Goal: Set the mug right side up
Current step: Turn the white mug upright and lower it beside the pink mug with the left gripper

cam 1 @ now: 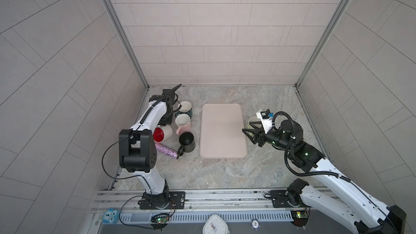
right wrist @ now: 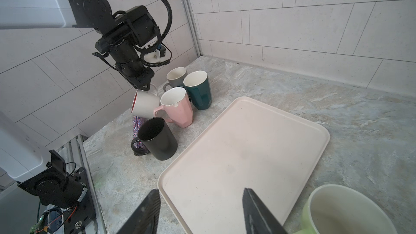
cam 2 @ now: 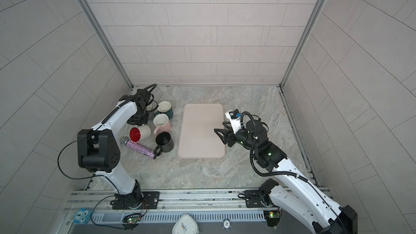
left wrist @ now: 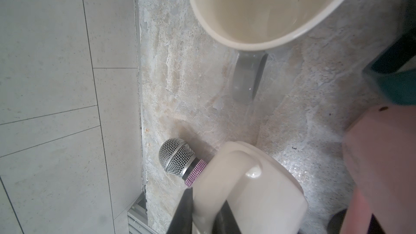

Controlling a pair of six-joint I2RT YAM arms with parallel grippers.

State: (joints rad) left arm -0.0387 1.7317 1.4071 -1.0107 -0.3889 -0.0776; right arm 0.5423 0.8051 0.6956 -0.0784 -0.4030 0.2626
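Next, the left gripper carries the white mug clear of the microphone toward bare counter beside it, below the gripper, then lowers and releases the handle.
The mug (cam 1: pixel 166 131) (cam 2: pixel 144 131) is cream outside and red inside. It hangs on its side with its red mouth facing the front left, just above the counter among the other mugs. My left gripper (right wrist: pixel 143 87) (left wrist: pixel 202 212) is shut on the mug's handle (left wrist: pixel 209 190), reaching down from above. The mug's body (right wrist: pixel 145 104) sits over the head end of a glittery microphone (cam 1: pixel 166 150). My right gripper (cam 1: pixel 247 128) (cam 2: pixel 218 127) (right wrist: pixel 200 191) is open and empty, hovering over the right edge of the beige tray (cam 1: pixel 221 131) (right wrist: pixel 243 149).
Upright mugs crowd the held one: black (cam 1: pixel 186 141), pink (cam 1: pixel 182 122), teal (cam 1: pixel 185 108) and grey (right wrist: pixel 176 76). A pale green mug (right wrist: pixel 337 210) stands by my right gripper. The microphone head (left wrist: pixel 175 160) lies near the left wall.
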